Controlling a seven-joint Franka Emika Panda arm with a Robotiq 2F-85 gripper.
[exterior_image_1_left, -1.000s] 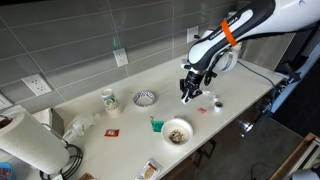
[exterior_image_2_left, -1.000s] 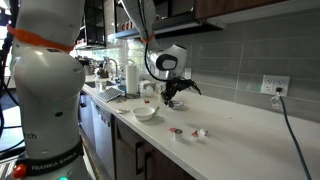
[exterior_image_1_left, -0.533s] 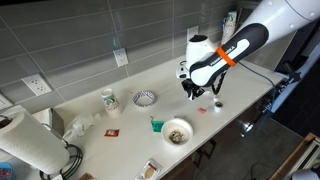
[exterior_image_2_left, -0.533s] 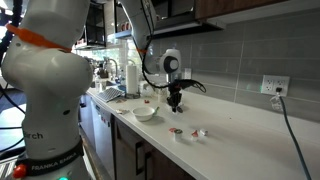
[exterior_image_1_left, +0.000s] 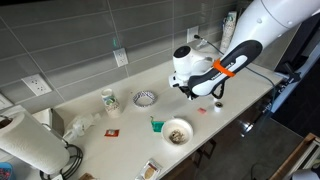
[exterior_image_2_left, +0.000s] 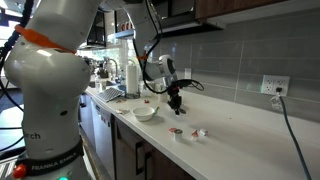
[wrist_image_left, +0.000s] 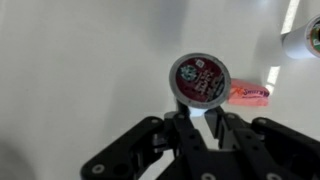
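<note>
The coffee pod in my gripper comes down slightly toward the counter spot (exterior_image_1_left: 191, 100) (wrist_image_left: 202, 92) beside the pink wrapper next, then my gripper opens.
In the wrist view a round coffee pod (wrist_image_left: 198, 78) with a red and green lid sits right at the tips of my gripper (wrist_image_left: 197, 108). The black fingers (wrist_image_left: 178, 122) are pinched together on its near rim. A pink wrapper (wrist_image_left: 250, 93) lies on the white counter just right of the pod. In both exterior views the gripper (exterior_image_1_left: 189, 93) (exterior_image_2_left: 177, 104) hangs a little above the counter, pointing down. The pod itself is too small to make out there. A small white cup (exterior_image_1_left: 218, 103) and a red scrap (exterior_image_1_left: 203, 110) lie on the counter close by.
A white bowl of food (exterior_image_1_left: 177, 131) (exterior_image_2_left: 145, 113), a small patterned dish (exterior_image_1_left: 145, 98), a paper cup (exterior_image_1_left: 109, 100) and a green item (exterior_image_1_left: 156, 124) stand on the counter. A paper towel roll (exterior_image_1_left: 30, 145) is at one end. A tiled wall runs behind the counter.
The arm has swung and folded in over the counter. The gripper has stayed shut and moved a little toward the bowl side.
</note>
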